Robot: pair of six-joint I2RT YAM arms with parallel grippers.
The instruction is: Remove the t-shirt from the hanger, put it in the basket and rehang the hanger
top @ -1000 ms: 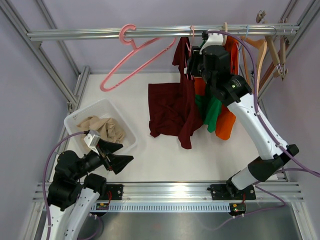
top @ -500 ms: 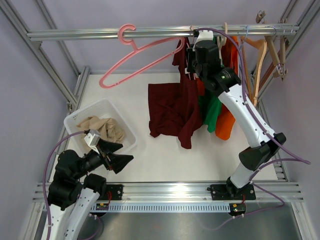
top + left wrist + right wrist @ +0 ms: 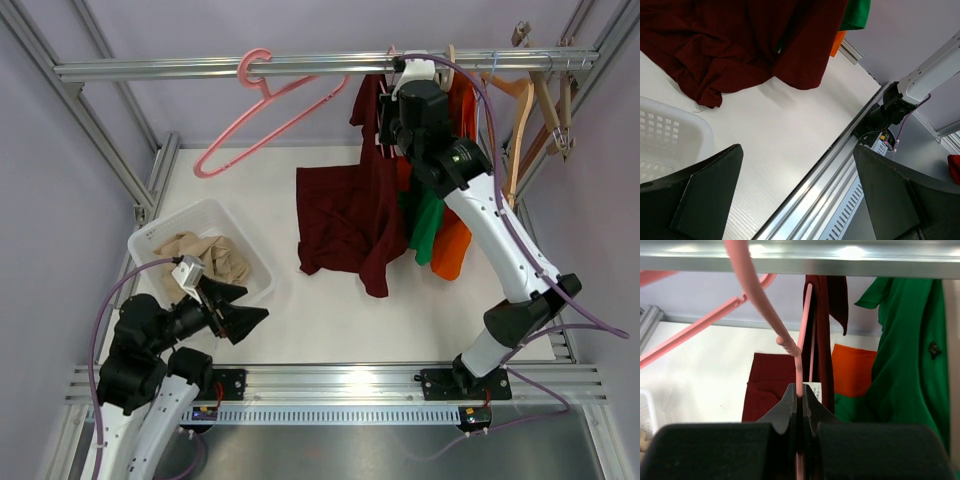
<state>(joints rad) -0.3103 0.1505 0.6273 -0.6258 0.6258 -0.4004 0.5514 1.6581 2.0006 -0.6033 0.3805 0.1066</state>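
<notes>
My left gripper will next swing to the right in the top view, away from the basket, to the shirt's near sleeve (image 3: 376, 287) (image 3: 800, 82), which hangs free.
A maroon t-shirt (image 3: 345, 215) hangs from the rail and drapes down onto the white table. In the right wrist view its cloth (image 3: 826, 335) hangs on a pink hanger (image 3: 790, 346) hooked over the rail. My right gripper (image 3: 799, 389) is shut on that hanger's thin neck just below the hook; from above it sits (image 3: 386, 112) high against the shirt's top. My left gripper (image 3: 245, 318) is low at the near left, open and holding nothing, and in its own view (image 3: 797, 195) it is over the table's front edge.
An empty pink hanger (image 3: 265, 110) hangs tilted on the rail (image 3: 160, 68) to the left. Green (image 3: 425, 225) and orange (image 3: 452, 245) garments hang right of the shirt, with wooden hangers (image 3: 520, 100) beyond. A white basket (image 3: 160, 235) with beige cloth stands at the near left.
The right gripper has closed on the pink hanger's neck and shifted slightly up toward the rail. The empty pink hanger swung a little left. The left arm barely moved.
</notes>
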